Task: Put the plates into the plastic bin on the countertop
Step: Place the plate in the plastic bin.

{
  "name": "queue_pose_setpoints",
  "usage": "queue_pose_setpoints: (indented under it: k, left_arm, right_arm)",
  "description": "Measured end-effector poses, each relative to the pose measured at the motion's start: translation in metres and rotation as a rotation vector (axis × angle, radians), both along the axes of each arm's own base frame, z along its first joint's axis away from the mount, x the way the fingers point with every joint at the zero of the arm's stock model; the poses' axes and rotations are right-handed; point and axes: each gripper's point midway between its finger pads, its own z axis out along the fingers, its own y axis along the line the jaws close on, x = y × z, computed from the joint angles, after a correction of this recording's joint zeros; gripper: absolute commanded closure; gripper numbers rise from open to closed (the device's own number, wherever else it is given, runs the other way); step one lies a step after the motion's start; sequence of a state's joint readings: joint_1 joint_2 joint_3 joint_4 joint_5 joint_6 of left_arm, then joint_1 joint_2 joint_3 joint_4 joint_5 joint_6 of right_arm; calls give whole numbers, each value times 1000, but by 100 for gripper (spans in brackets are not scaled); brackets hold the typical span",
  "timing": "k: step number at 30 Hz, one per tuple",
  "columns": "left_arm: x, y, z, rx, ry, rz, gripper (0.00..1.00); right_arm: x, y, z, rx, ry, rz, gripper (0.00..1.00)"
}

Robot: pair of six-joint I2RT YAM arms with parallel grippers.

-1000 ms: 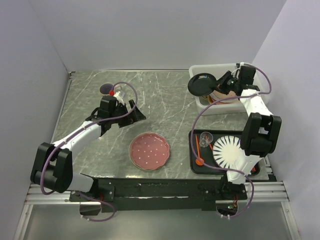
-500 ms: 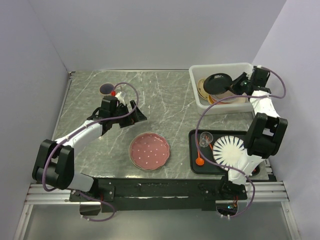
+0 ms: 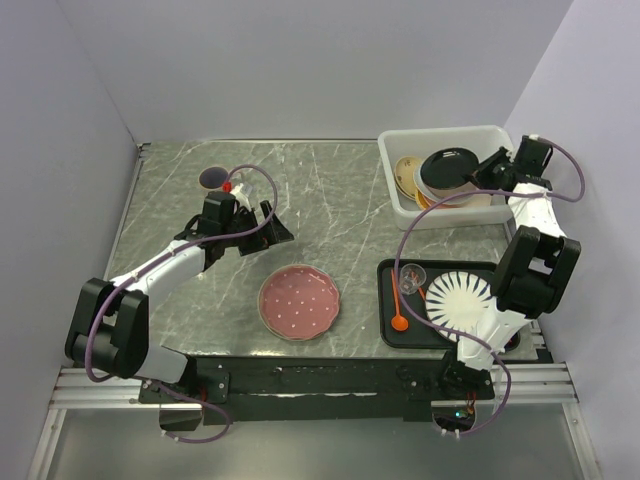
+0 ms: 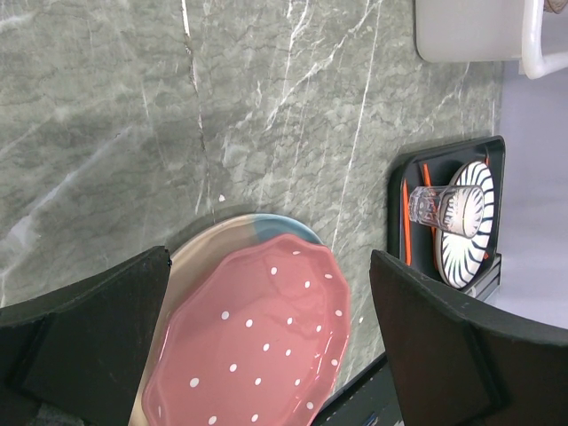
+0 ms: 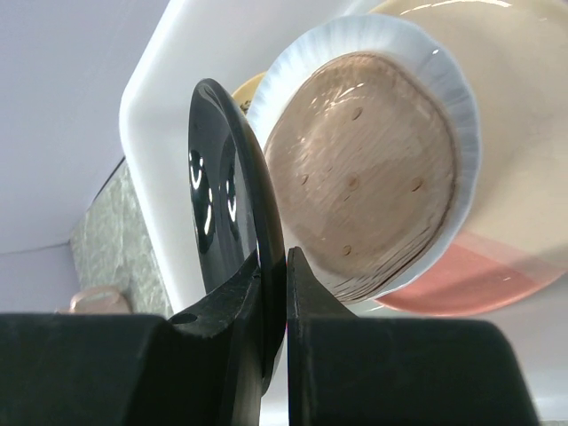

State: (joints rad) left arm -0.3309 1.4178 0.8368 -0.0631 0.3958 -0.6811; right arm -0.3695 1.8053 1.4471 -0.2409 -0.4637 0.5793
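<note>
The black plate (image 3: 448,166) is already over the stacked plates in the plastic bin, so my right gripper should next lower it and let it go onto the white-rimmed brown plate.
My right gripper (image 3: 484,172) is shut on the rim of the black plate (image 3: 448,166) and holds it over the plastic bin (image 3: 400,146) at the back right. In the right wrist view the black plate (image 5: 226,222) stands edge-on between my fingers (image 5: 328,311), above several plates stacked in the bin, a white-rimmed brown one (image 5: 373,169) on top. The pink dotted plate (image 3: 299,301) lies on the countertop (image 3: 330,200) near the front, on a cream-and-blue plate (image 4: 213,240). My left gripper (image 3: 272,226) is open and empty, up-left of it. The left wrist view shows the pink plate (image 4: 257,346) between my fingers.
A black tray (image 3: 388,325) at the front right holds a white plate with black stripes (image 3: 458,302), a glass (image 3: 410,277) and an orange spoon (image 3: 399,308). A small dark dish (image 3: 212,178) sits at the back left.
My right gripper has carried the black plate rightwards from the bin's left edge to over the bin's middle. The left gripper has barely moved.
</note>
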Motion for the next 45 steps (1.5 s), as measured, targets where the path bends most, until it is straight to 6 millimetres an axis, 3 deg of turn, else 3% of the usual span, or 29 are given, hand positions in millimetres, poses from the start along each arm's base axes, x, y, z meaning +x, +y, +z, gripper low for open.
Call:
queue_pose_setpoints:
  k: [12,15,17,22,23,27,29,36,45]
  left_arm:
    - [0,0,0,0,0,1,1]
    - [0,0,0,1,0,1,1]
    - [0,0,0,1,-1,1,1]
    - [0,0,2,-1,-5,1,1]
    - [0,0,2,-1,-6,1,1]
    - [0,1,5,-3,-15,2,1]
    - [0,1,7,-3,-19,3,1]
    - [-1,1,9,-5,-25,4,1]
    - [-6,5,-1,17,1,5,1]
  right_arm:
    - [0,-12,-16,-23,44,-52,92]
    - [-1,-14,-30,-19,78,-58,81]
    - [-2,-15,-37,-17,100,-64,69]
    - [-3,-18,-43,-36,118,-76,49]
    - [-3,-18,-43,-41,120,-76,40]
    - [-3,-19,-46,-65,130,-84,22]
    - [-3,-20,-47,-80,135,-93,16]
    - [-4,-22,-32,-157,120,-128,3]
    - [-16,-22,14,-216,18,-174,1]
